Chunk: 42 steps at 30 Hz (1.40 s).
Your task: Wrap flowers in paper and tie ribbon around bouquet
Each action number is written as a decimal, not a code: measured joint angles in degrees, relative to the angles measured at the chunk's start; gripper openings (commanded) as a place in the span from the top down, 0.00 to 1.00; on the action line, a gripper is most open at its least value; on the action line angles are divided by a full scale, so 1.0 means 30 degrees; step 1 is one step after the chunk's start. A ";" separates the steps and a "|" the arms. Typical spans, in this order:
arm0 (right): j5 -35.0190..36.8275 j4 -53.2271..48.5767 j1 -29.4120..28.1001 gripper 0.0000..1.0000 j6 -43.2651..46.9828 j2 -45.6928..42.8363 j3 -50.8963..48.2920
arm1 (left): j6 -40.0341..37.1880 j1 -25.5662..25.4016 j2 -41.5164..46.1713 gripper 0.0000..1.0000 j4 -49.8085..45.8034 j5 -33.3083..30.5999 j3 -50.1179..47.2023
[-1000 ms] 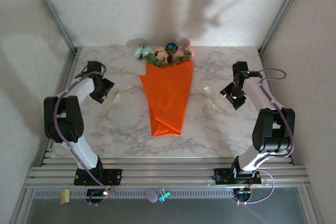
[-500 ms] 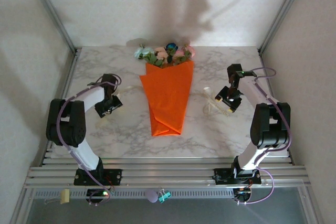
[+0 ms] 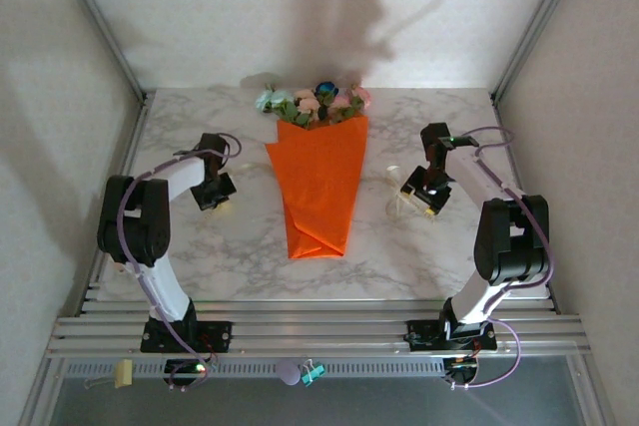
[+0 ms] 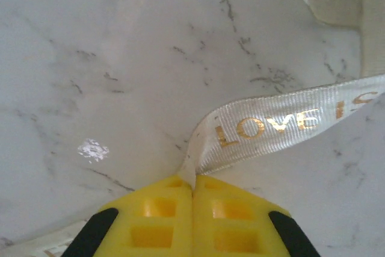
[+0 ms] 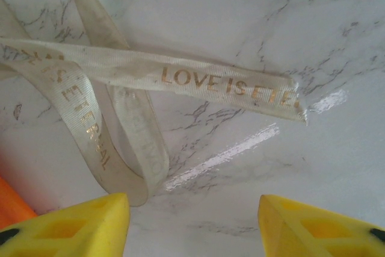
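Observation:
The robot will next lower its right gripper and move it outward, onto the ribbon (image 5: 137,194), which is below the gripper and ahead of the open fingers.
The orange paper (image 3: 318,187) lies wrapped as a cone in the middle of the table, with the flowers (image 3: 315,104) sticking out of its far end. The cream ribbon (image 4: 283,126), printed with gold letters, runs out from the cone on both sides. My left gripper (image 4: 194,183) is shut on the ribbon's left part, which rises from between the yellow fingertips. It sits just left of the cone (image 3: 215,195). My right gripper (image 5: 192,221) stands open above the ribbon's looped right end (image 5: 228,82), right of the cone (image 3: 424,197). The loop lies beside its left finger (image 5: 72,224).
The marble table (image 3: 399,246) is bounded by metal frame posts at the back corners and a rail along the near edge. A corner of orange paper (image 5: 9,206) shows at the lower left of the right wrist view.
My left gripper came down toward the cone onto the ribbon and shut on it. My right gripper moved inward over the ribbon's right end and stayed open.

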State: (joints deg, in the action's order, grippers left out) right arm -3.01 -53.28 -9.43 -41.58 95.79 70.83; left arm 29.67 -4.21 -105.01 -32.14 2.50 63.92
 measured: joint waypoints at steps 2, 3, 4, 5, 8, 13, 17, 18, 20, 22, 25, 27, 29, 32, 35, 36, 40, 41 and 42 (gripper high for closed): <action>0.0131 0.0022 -0.0036 0.44 -0.0058 -0.0175 -0.0051 | 0.0036 0.0073 0.0124 1.00 0.0066 0.0168 -0.0087; 0.0211 0.0029 -0.0029 0.44 -0.0066 -0.0299 -0.0102 | 0.0117 0.0087 0.0233 1.00 0.0131 0.0182 -0.0160; 0.0393 0.0015 -0.0029 0.45 -0.0073 -0.0444 -0.0153 | 0.0219 0.0095 0.0393 1.00 0.0248 0.0175 -0.0313; 0.0517 0.0022 0.0015 0.45 -0.0095 -0.0546 -0.0197 | 0.0408 0.0124 0.0546 1.00 0.0350 0.0131 -0.0437; 0.0648 0.0109 0.0466 0.45 -0.0197 -0.0663 -0.0270 | 0.1304 0.0357 0.1960 1.00 0.0335 -0.0138 -0.0933; 0.0277 0.0576 0.1100 0.43 -0.0561 0.0408 -0.0051 | 0.3235 0.0532 0.6266 1.00 0.0335 -0.0291 -0.0918; -0.0393 0.0976 0.0583 0.42 -0.1239 0.2368 0.0882 | 0.4758 0.0758 0.8349 1.00 0.0299 -0.0510 -0.0248; -0.0437 0.0998 0.0379 0.42 -0.1413 0.2776 0.1297 | 0.5071 0.0889 0.8641 1.00 0.0270 -0.0648 -0.0109; -0.0408 0.1137 0.0007 0.41 -0.1719 0.3555 0.2368 | 0.5661 0.1239 0.9362 1.00 0.0109 -0.1144 0.0270; -0.0321 0.1370 -0.0160 0.41 -0.1880 0.4065 0.3228 | 0.6054 0.1494 0.9996 1.00 0.0036 -0.1486 0.0663; 0.0255 0.1275 -0.0080 0.43 -0.1770 0.5107 0.4794 | 0.6368 0.1661 1.0695 1.00 0.0044 -0.1712 0.1297; 0.0656 0.1326 -0.0044 0.46 -0.1413 0.5974 0.5858 | 0.6564 0.1690 1.0928 1.00 0.0058 -0.1712 0.1574; 0.0954 0.1326 0.0000 0.49 -0.0984 0.6790 0.6484 | 0.6710 0.1712 1.1081 1.00 0.0051 -0.1705 0.1661; 0.0998 0.1282 0.0007 0.57 -0.0372 0.7883 0.6900 | 0.6849 0.1741 1.1111 1.00 -0.0058 -0.1698 0.1690; 0.0998 0.1333 0.0007 0.69 0.0029 0.8939 0.7147 | 0.7074 0.1741 1.1118 1.00 -0.0474 -0.1712 0.1945; 0.1093 0.1173 0.0015 0.76 0.0051 0.9078 0.7227 | 0.7147 0.1741 1.1147 1.00 -0.0539 -0.1727 0.2033; 0.1676 0.1239 0.0080 1.00 0.0000 0.9071 0.7329 | 0.7490 0.1814 1.1570 1.00 -0.0984 -0.1953 0.2426; 0.1821 0.1450 0.0087 1.00 0.0109 0.8867 0.7023 | 0.7577 0.1858 1.1737 1.00 -0.1042 -0.2011 0.2477; 0.2149 0.1778 0.0095 1.00 0.0066 0.8480 0.6550 | 0.7650 0.1887 1.1854 1.00 -0.1115 -0.2025 0.2535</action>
State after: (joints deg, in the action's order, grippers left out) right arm 3.44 -47.94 -9.15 -41.39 121.23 90.48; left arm 52.62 1.45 -69.45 -35.48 -3.57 71.53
